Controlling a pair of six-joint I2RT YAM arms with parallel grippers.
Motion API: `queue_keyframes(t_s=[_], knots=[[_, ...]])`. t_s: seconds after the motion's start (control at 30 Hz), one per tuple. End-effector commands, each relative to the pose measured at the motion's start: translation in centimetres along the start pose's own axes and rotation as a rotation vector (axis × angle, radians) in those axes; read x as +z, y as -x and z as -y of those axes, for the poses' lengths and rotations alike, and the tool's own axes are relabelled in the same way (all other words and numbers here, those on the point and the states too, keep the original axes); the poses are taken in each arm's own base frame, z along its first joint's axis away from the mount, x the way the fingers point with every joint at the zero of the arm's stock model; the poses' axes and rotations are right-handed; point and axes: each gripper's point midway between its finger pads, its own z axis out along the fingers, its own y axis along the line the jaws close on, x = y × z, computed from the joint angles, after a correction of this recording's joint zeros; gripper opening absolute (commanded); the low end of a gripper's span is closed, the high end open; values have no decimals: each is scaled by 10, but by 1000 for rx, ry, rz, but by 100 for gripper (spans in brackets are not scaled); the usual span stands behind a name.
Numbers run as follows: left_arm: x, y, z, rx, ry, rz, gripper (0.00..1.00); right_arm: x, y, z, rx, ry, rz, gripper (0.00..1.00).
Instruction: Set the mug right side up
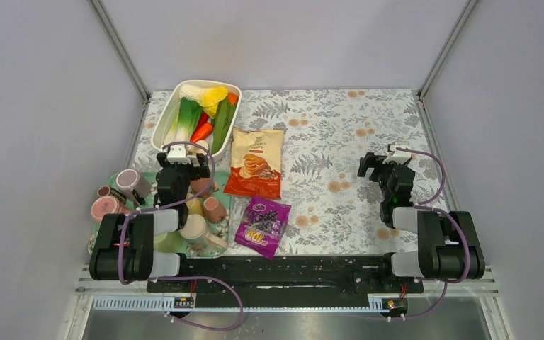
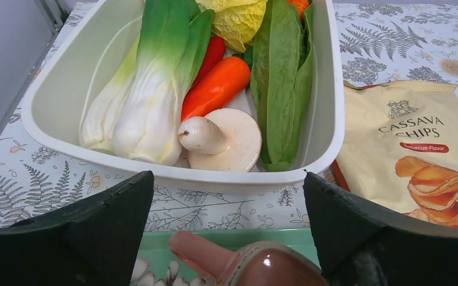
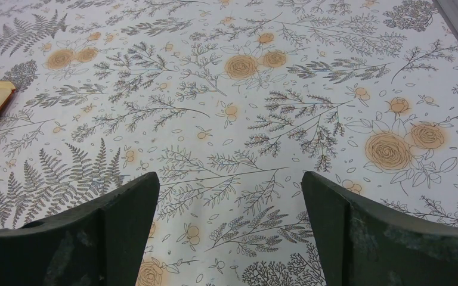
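The robot will next draw its left gripper back, turn it and lower it onto the cream mug's handle [image 1: 217,241], which is below and back of the gripper and sticks out clear of the mug's body.
A brownish-pink mug [image 2: 268,268] sits on the green tray [image 2: 286,238] with its glossy base up and its handle [image 2: 200,250] pointing left. In the top view the mug [image 1: 200,186] is partly hidden beside my left gripper [image 1: 181,164]. In the left wrist view my left gripper [image 2: 228,179] is open and empty, one jaw on each side of the mug and just above it. My right gripper [image 1: 386,164] is open and empty above the flowered tablecloth at the right, as the right wrist view [image 3: 229,179] also shows.
Several other mugs [image 1: 133,183] [image 1: 214,209] [image 1: 200,232] lie or stand on the green tray [image 1: 173,243]. A white tub [image 1: 161,124] of toy vegetables stands just beyond it. A cassava chips bag [image 1: 256,161] and a purple snack bag [image 1: 263,224] lie mid-table.
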Motion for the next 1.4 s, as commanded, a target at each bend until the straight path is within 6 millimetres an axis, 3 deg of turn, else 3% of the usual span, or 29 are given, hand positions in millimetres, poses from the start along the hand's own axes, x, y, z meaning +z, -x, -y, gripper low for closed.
queue_keyframes(t_s=[0.0,0.2,0.4,0.53,0.57,0.73,0.83,0.9,1.0,1.1,1.23,1.37], knots=[[0,5,4,-4,-26,33,99,3,13,3,-16,-16,45,99],[0,8,5,-7,-31,39,99,3,13,4,-16,-17,46,99],[4,49,3,-54,-104,-26,99,1,13,-4,-33,26,51,99],[-5,58,24,45,-272,-100,99,0,14,-10,-48,63,53,99],[-7,70,29,74,-307,-105,99,-1,16,-9,-46,59,57,99],[-35,93,52,172,-511,-282,99,-10,31,-5,-29,24,87,99],[-73,99,80,251,-706,-427,99,-22,53,-17,-54,80,114,99],[-108,87,100,370,-828,-576,98,-34,79,-26,23,108,180,99],[-168,61,123,537,-1050,-759,93,-58,122,-61,40,287,316,99],[-215,39,133,688,-1206,-836,90,-80,142,-90,42,445,328,99],[-247,1,136,1000,-1269,-855,88,-100,149,-110,64,557,316,99],[-260,-27,139,1202,-1304,-847,82,-101,142,-113,69,567,297,99]])
